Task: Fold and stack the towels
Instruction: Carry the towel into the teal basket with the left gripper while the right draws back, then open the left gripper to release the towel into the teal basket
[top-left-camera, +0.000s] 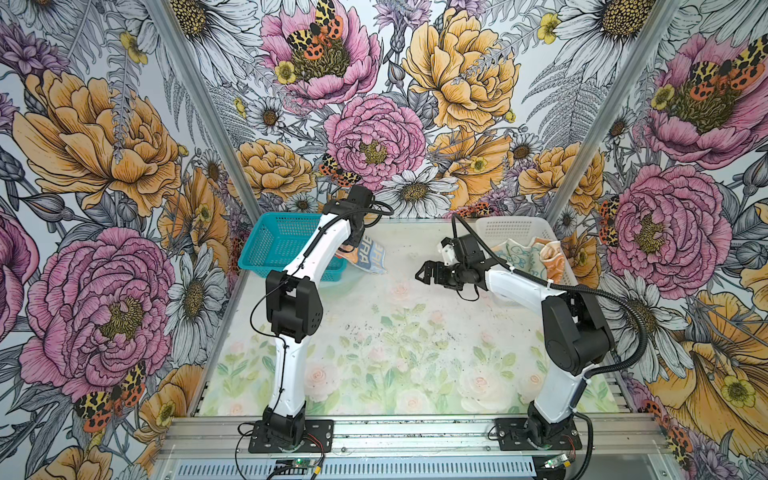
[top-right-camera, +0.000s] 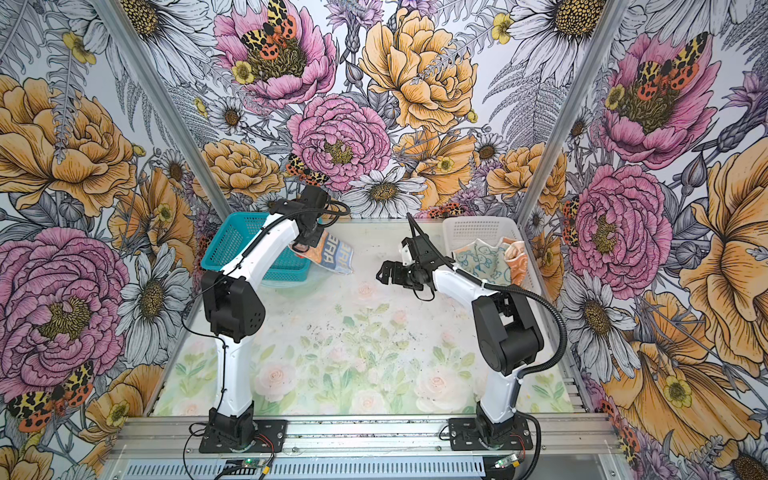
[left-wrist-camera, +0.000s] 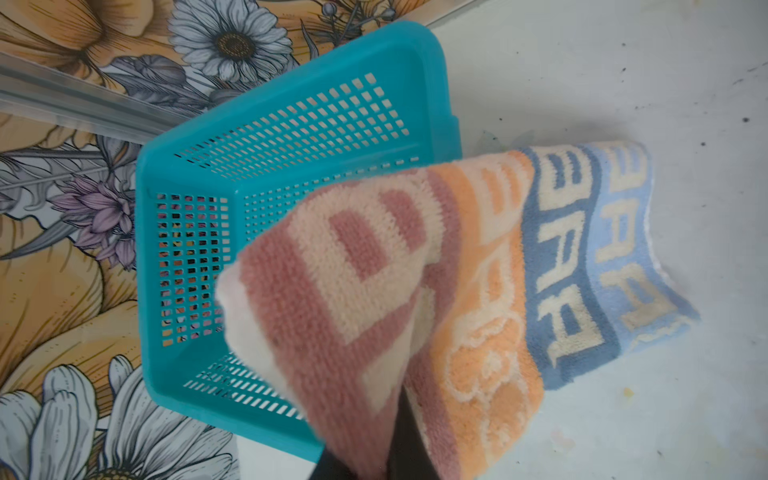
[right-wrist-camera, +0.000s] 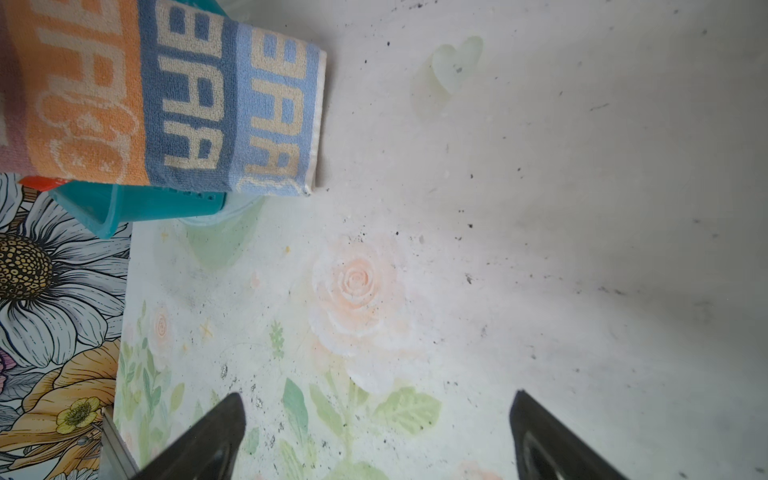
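Observation:
The left gripper will move over the open inside of the teal basket next, then go down and let go of the cloth, since the striped towel (top-left-camera: 370, 258) hangs folded beside the basket.
The striped towel (top-left-camera: 370, 258) (left-wrist-camera: 457, 270) with pink, orange and blue bands and large letters hangs folded over from my left gripper (left-wrist-camera: 388, 446), which is shut on its upper fold. It hangs just right of the teal basket (top-left-camera: 278, 241), its lower edge near the table. Only dark finger parts show under the cloth. My right gripper (top-left-camera: 422, 274) (right-wrist-camera: 378, 415) is open and empty over the mid table, its jaws pointing left toward the striped towel (right-wrist-camera: 166, 95). A cream towel (top-left-camera: 513, 254) with blue bunnies and an orange towel (top-left-camera: 550, 255) lie crumpled in the white basket (top-left-camera: 515, 226).
The teal basket (left-wrist-camera: 291, 137) stands at the back left corner, against the floral wall. The white basket (top-right-camera: 478, 228) stands at the back right. The floral table mat (top-left-camera: 395, 353) stretches to the front rail between the two arm bases.

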